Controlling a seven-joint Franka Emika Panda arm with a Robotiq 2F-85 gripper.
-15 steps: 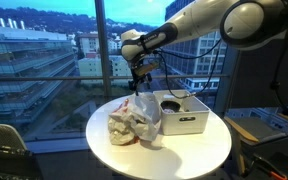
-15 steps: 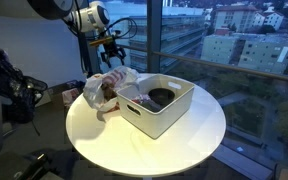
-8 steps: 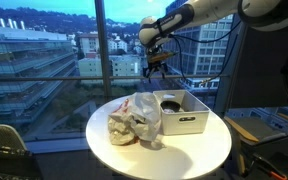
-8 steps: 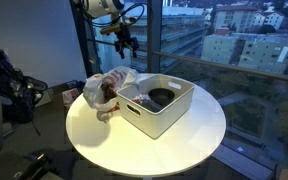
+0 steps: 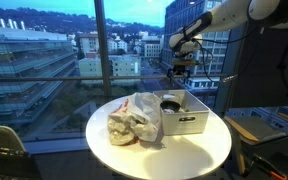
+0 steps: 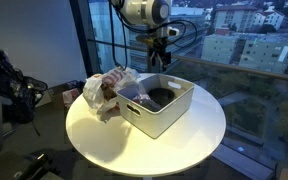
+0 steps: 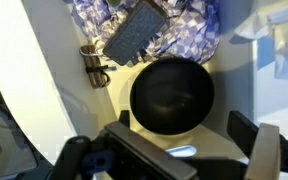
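My gripper moves down and toward the black bowl next. The bowl's left rim lies below my gripper and to its left in the wrist view.
My gripper [image 5: 179,70] [image 6: 162,57] hangs open and empty above the far end of a white rectangular bin [image 5: 184,119] [image 6: 174,115] on a round white table [image 5: 199,155] [image 6: 104,140]. A dark round bowl [image 7: 172,95] [image 6: 161,97] lies inside the bin, directly below the gripper in the wrist view, between the two fingers [image 7: 174,140]. A crumpled cloth with a blue-and-white pattern [image 5: 134,118] [image 6: 109,88] [image 7: 164,25] lies inside the bin, with a dark flat item [image 7: 134,40] on it.
Large windows with a city view stand behind the table. A dark chair [image 5: 6,150] is at one side and cluttered equipment [image 6: 9,90] at another. A small brown object [image 7: 92,65] lies in the bin near the cloth.
The arm has swung from above a bag on the table across to above the bin, rising on the way. The gripper stays open and empty.
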